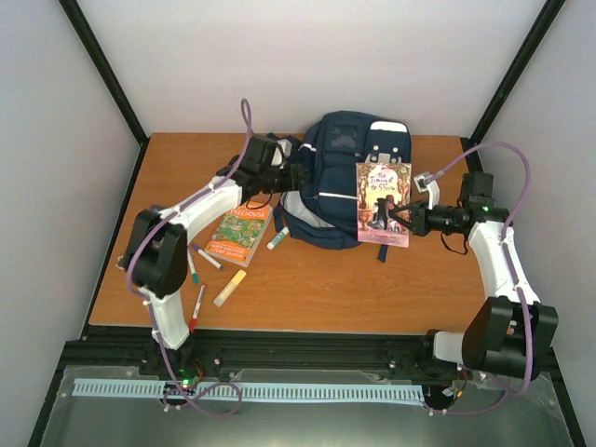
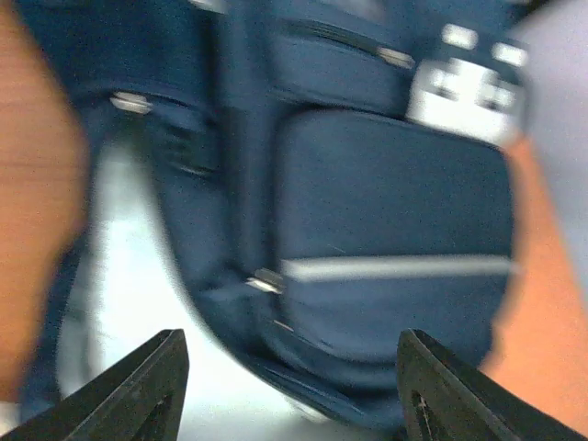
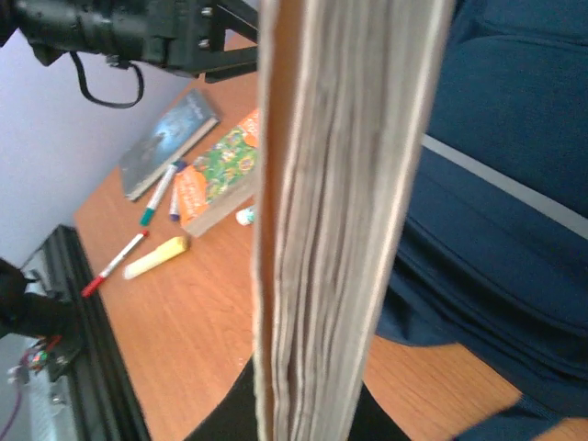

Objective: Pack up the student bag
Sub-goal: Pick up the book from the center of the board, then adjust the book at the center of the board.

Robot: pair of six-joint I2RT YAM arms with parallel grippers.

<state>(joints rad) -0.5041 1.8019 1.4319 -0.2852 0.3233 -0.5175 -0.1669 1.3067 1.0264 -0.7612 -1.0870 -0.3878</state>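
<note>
I will next lower my left gripper to the bag's zipper edge along the pale panel, on the side of the orange-and-green book.
The student bag is navy blue with white stripes and lies at the back centre of the table. It fills the left wrist view. My left gripper is at the bag's left side. Its fingers stand wide apart and open, with nothing between them. My right gripper is shut on a pink-covered book, held over the bag's right edge. In the right wrist view the book's page edge rises upright from between the jaws, with the bag just beyond it.
An orange-and-green book lies left of the bag, and a grey-blue book lies beyond it. Scattered near them are a yellow highlighter, a red marker, a green marker and a white marker.
</note>
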